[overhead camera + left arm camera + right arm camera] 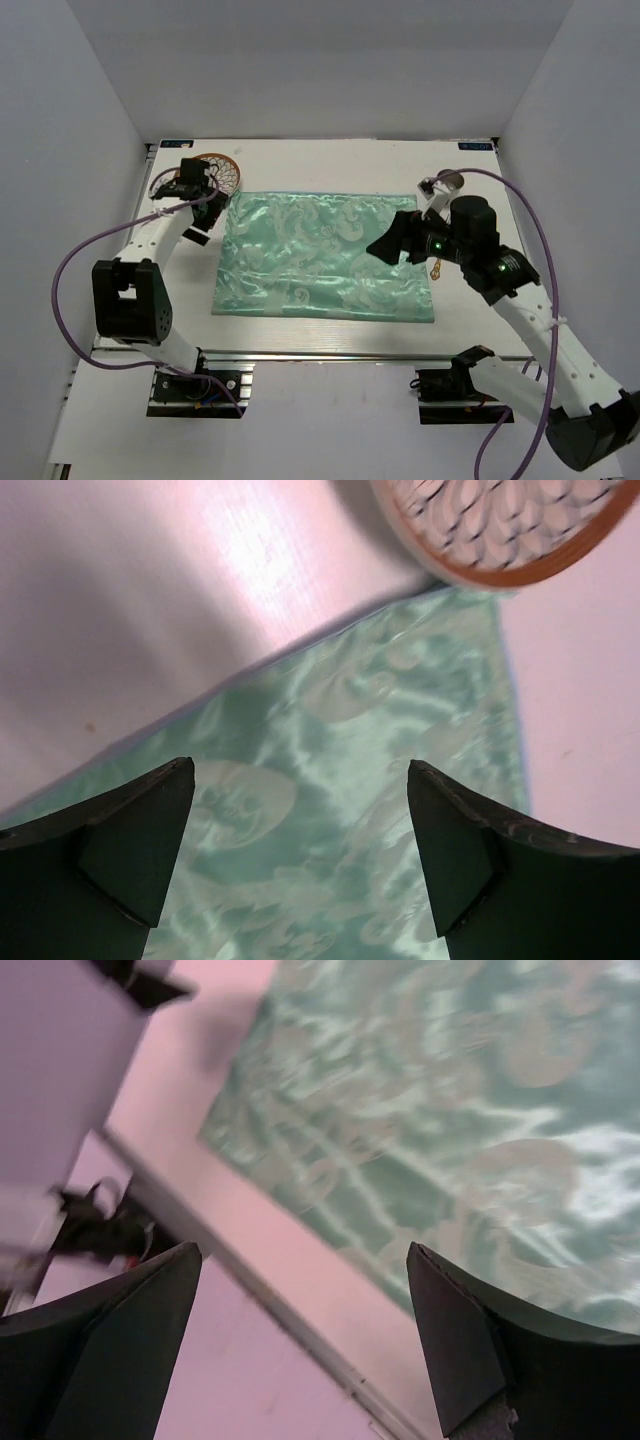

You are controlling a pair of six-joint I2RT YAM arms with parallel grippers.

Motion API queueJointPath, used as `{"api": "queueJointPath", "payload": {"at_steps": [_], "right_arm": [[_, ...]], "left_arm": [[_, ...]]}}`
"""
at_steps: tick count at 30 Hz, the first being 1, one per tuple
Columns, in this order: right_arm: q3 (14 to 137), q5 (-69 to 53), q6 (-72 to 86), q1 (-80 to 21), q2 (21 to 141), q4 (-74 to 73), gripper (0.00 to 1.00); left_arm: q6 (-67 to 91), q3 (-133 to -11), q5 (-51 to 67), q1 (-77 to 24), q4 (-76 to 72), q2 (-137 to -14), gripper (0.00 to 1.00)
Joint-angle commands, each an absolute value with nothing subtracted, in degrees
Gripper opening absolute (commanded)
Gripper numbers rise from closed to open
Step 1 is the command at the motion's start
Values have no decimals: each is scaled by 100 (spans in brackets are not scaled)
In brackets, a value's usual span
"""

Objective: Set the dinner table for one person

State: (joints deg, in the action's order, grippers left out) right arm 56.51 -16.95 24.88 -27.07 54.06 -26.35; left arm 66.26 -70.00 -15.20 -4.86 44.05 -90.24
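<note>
My left gripper will next stretch its open fingers outward and down from over the cloth to pinch the plate's near rim [402, 530], which is outward and below.
The dinner table [330, 160] is a white top with an aluminium rail at its near edge. A shiny mint-green patterned cloth [325, 255] lies flat in its middle. A round plate [228, 170] with an orange rim and scale pattern sits at the back left, off the cloth's corner. My left gripper [208, 190] is open and empty, hovering by the plate and the cloth's back left corner; its wrist view shows the plate [500, 530] and the cloth [350, 810]. My right gripper [382, 247] is open and empty above the cloth's right part [450, 1110].
A gold-coloured utensil [439, 268] lies on the table to the right of the cloth, partly under my right arm. A small round item [448, 180] sits at the back right. The rail [290, 1320] runs along the table's near edge.
</note>
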Motion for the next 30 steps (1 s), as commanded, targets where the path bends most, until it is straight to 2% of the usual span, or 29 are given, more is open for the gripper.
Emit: {"api": "queueJointPath", "payload": {"at_steps": [1,6,13,22,28,30], "right_arm": [[5116,-3681,2144,-2733,5108,-2576,89],[4449,-3963,2364,-2716,4211,-2434,89],[4552,-3911,1978,-2725,3517,-3462,89],[4325,-4017,1494,-2733,3498,-3771,89],[4245,-3902,1652,-2716,3761,-3446,89],[4271,-3859,1670,-2725,3823,-3358,89]], "left_arm": [[6891,-7593,-1846,-291,4034,-9025,97],[6715,-7849,-1750,18,3632,-9702,97],[6776,-8095,-1318,378,3280,-10810,96],[6759,-7708,-1608,483,1899,-10933,96],[6934,-8059,-1880,536,2451,-11530,94],[7039,-8042,-1960,536,2584,-11601,88]]}}
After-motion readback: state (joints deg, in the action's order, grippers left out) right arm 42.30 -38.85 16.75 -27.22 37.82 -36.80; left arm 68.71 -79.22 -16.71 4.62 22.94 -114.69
